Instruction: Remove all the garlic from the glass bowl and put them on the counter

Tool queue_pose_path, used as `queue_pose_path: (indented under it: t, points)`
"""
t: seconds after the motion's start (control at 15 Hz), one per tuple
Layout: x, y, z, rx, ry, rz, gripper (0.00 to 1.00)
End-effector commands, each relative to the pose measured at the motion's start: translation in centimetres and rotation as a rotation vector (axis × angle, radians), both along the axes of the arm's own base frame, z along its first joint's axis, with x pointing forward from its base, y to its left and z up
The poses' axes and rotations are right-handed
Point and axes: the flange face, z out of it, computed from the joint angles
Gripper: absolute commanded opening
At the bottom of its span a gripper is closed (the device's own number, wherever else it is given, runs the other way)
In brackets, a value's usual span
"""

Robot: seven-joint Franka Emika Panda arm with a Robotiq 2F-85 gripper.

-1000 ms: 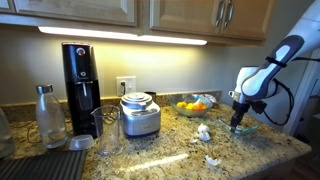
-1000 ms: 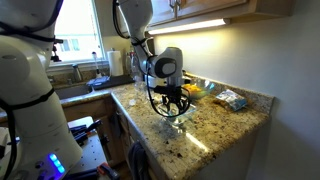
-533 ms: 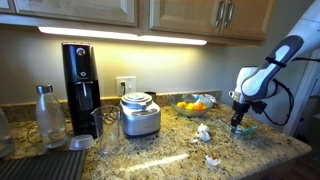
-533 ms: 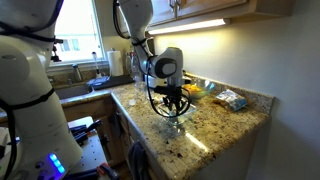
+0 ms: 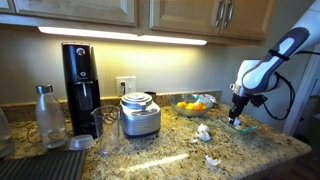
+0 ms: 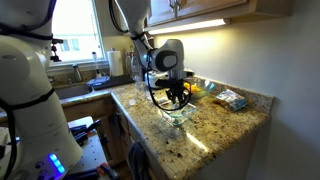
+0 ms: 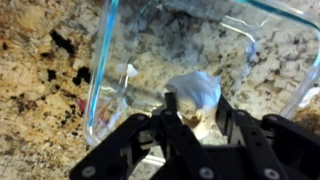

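Note:
The garlic bulb is still inside the glass bowl (image 5: 245, 128), so my gripper should lift it past the bowl's rim and then lower it beside another garlic bulb on the counter.
In the wrist view my gripper (image 7: 196, 102) is shut on a white garlic bulb (image 7: 196, 86), held just above the floor of the clear glass bowl (image 7: 106, 70). A small white scrap (image 7: 130, 72) lies by the bowl's left wall. In both exterior views the gripper (image 5: 236, 117) (image 6: 178, 99) hangs right over the glass bowl (image 5: 245, 128) (image 6: 181, 114) on the speckled counter (image 5: 170, 150). One more garlic bulb lies on the counter beside the bowl, and a piece of garlic skin near the front edge.
A bowl of orange and yellow fruit (image 5: 193, 105) sits behind the garlic. A metal canister (image 5: 140, 114), a black coffee machine (image 5: 81, 88) and a glass bottle (image 5: 49, 115) stand further along. A sink (image 6: 80, 90) lies at the counter's far end.
The jaws have shut on a garlic bulb inside the bowl. The gripper has since risen a little with the bulb in it.

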Motion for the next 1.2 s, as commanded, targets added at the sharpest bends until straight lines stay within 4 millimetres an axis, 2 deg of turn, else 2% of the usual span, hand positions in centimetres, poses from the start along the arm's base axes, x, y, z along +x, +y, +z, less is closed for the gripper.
queue_pose_path:
  t: [0.0,0.27,0.47,0.67,0.87,1.13]
  points:
    - [-0.8,0.7,5.8,-0.009,-0.076,-0.046,0.16]
    - [-0.2,3.3,10.0,-0.006,-0.147,-0.032,0.16]
    - [0.1,6.7,10.4,0.007,-0.157,-0.005,0.16]
    - [-0.1,10.2,8.9,0.004,-0.153,0.003,0.16]
    - [-0.4,13.3,6.5,0.011,-0.134,0.000,0.16]
    - [-0.6,15.7,2.6,0.011,-0.082,-0.014,0.16]
